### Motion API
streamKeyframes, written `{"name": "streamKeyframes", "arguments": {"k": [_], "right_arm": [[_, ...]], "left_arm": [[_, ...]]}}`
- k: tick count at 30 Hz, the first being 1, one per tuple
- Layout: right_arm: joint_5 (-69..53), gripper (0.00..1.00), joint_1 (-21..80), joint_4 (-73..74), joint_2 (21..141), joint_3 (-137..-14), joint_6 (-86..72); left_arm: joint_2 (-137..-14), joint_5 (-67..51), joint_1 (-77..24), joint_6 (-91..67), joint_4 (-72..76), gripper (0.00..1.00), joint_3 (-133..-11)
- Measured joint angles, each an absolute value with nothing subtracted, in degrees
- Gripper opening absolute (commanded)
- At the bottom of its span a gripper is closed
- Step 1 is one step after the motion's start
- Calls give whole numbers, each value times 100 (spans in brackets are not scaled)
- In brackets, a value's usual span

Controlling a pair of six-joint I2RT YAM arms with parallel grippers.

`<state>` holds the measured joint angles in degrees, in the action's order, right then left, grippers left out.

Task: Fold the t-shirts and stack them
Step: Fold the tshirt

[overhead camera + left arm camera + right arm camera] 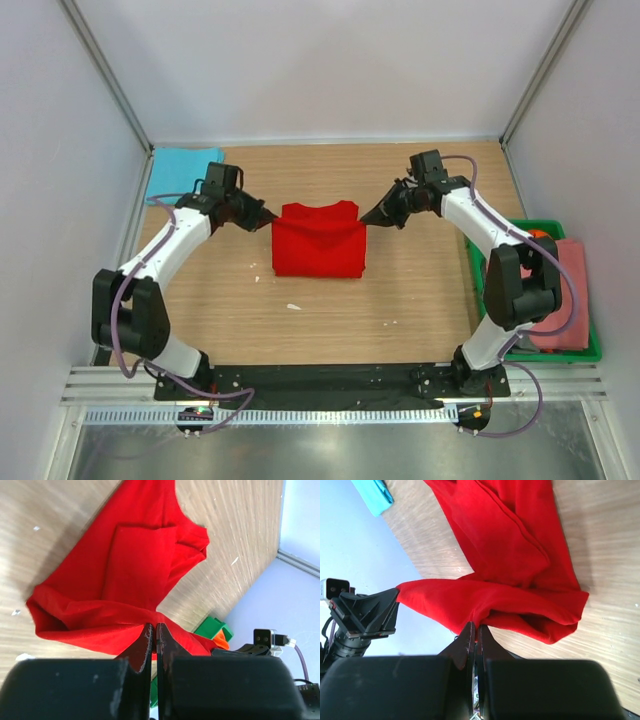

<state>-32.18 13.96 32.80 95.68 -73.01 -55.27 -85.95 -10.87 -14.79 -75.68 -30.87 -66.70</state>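
Note:
I should pull the t-shirt's pinched red edge outward with my right gripper, lower it to the t-shirt's uncovered far shoulder (349, 208) and let go, because that shoulder lies outward and below.
A bright red t-shirt (320, 240) lies partly folded in the middle of the table; it also shows in the left wrist view (130, 565) and the right wrist view (510, 545). My left gripper (268, 218) is shut on its left upper edge, jaws pinching the red cloth (153, 627). My right gripper (368, 217) is shut on its right upper edge (475, 626). Both hold the far edge lifted off the table. A folded turquoise t-shirt (183, 172) lies at the far left. A salmon pink t-shirt (568, 290) and an orange one (540, 234) sit in the crate.
A green plastic crate (590, 352) stands at the right table edge beside the right arm. White scraps (293, 306) lie on the wood in front of the red shirt. Grey walls enclose the table on three sides.

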Motion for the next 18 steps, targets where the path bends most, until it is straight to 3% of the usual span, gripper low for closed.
{"name": "streamKeyframes", "arguments": {"k": [18], "right_arm": [[-3428, 3, 1179, 2995, 10851, -8475, -5398]], "left_arm": [[-10200, -1621, -1181, -7188, -2777, 1, -7808]]}}
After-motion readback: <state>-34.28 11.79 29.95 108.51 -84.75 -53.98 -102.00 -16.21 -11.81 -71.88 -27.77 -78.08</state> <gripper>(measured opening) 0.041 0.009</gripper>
